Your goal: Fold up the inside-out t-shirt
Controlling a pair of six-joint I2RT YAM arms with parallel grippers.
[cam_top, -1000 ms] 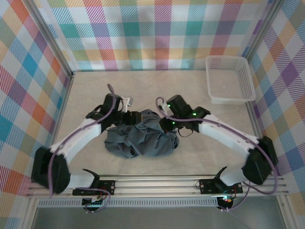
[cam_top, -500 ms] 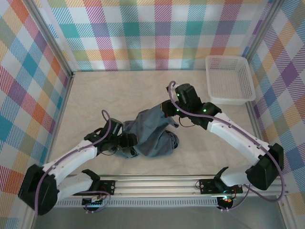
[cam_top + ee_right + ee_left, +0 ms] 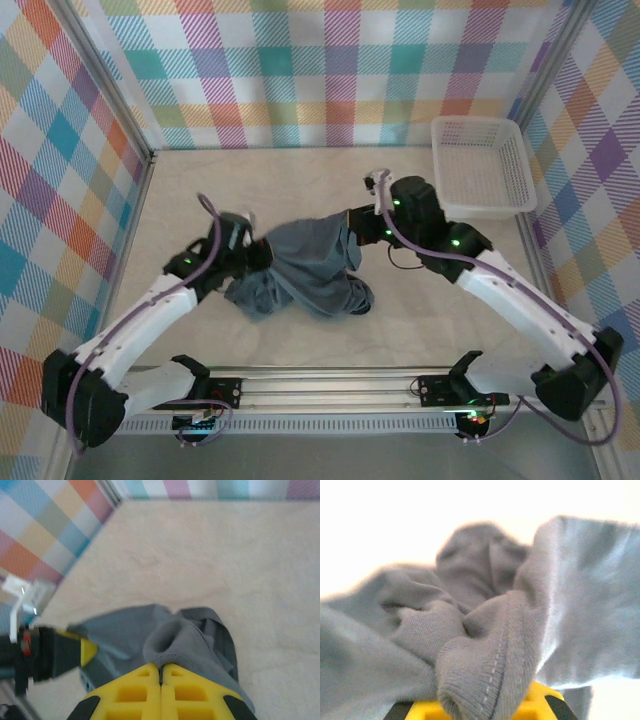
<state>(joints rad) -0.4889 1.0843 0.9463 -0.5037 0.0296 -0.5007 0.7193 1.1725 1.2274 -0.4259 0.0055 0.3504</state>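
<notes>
The shirt's lower part lies bunched, so my left gripper should swing the stitched hem fold [image 3: 490,670] up and outward and release it over the bare far tabletop.
The inside-out t-shirt [image 3: 305,265] is a dark slate-grey bundle, partly lifted and stretched between both grippers, its lower part bunched on the table. My left gripper [image 3: 258,256] is at its left edge, shut on a stitched hem fold [image 3: 490,670] that bulges over the yellow fingers [image 3: 542,700]. At the shirt's upper right corner my right gripper [image 3: 358,226] is shut on the cloth. In the right wrist view its yellow fingers [image 3: 140,690] meet around a fold of the shirt [image 3: 172,635]. The left gripper [image 3: 75,652] shows there too, at the cloth's far end.
A white mesh basket [image 3: 480,165] stands at the back right, close behind the right arm's wrist. Checked walls enclose the beige table [image 3: 250,190] on three sides. An aluminium rail [image 3: 330,385] with the arm bases runs along the near edge.
The left gripper swung from the shirt's front left up to its left edge and shut on the hem. The right gripper rose, pulling the shirt up.
</notes>
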